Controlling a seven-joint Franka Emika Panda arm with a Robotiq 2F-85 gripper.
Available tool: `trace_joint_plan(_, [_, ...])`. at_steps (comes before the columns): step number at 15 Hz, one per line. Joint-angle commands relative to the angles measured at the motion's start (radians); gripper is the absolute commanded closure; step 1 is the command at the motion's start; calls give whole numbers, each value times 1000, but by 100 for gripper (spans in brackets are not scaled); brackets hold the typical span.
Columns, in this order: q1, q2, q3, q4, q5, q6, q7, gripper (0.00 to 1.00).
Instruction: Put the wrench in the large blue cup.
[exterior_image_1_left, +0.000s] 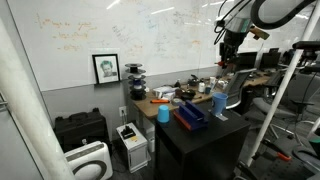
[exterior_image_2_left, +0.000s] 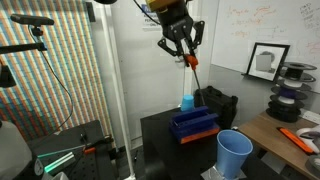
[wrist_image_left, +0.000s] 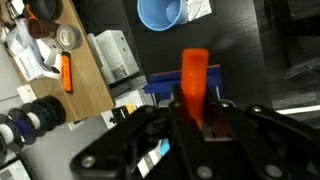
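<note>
I will next move my gripper over the large blue cup's opening (exterior_image_2_left: 236, 141), lower the wrench (exterior_image_2_left: 191, 70) into the cup and let go, because the cup's opening is below my gripper and off to its side.
My gripper (exterior_image_2_left: 186, 56) hangs high above the black table and is shut on the wrench (exterior_image_2_left: 191, 70), which has an orange handle and points down. In the wrist view the orange handle (wrist_image_left: 194, 78) sticks out from between the fingers (wrist_image_left: 196, 118). The large blue cup (exterior_image_2_left: 234, 153) stands upright and open on the table, away from the point under the gripper. It also shows in an exterior view (exterior_image_1_left: 219, 103) and at the top of the wrist view (wrist_image_left: 160, 12). The gripper shows small in an exterior view (exterior_image_1_left: 231, 60).
A dark blue slotted fixture lies on the black table (exterior_image_2_left: 160, 135) below the gripper. A paler cyan cup (exterior_image_1_left: 163, 113) stands at the table's other end. A wooden desk (wrist_image_left: 85, 80) with tape rolls and an orange tool (wrist_image_left: 66, 72) adjoins the table.
</note>
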Motion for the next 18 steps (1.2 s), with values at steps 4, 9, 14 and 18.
trace_joint_plan(4, [-100, 130, -27, 100, -96, 28, 161, 89])
trace_joint_plan(9, [-112, 312, -26, 185, -130, 11, 263, 89])
trace_joint_plan(14, [-113, 493, -47, 271, -156, -19, 320, 89])
trace_joint_plan(18, [-116, 653, -61, 342, -166, -63, 350, 89])
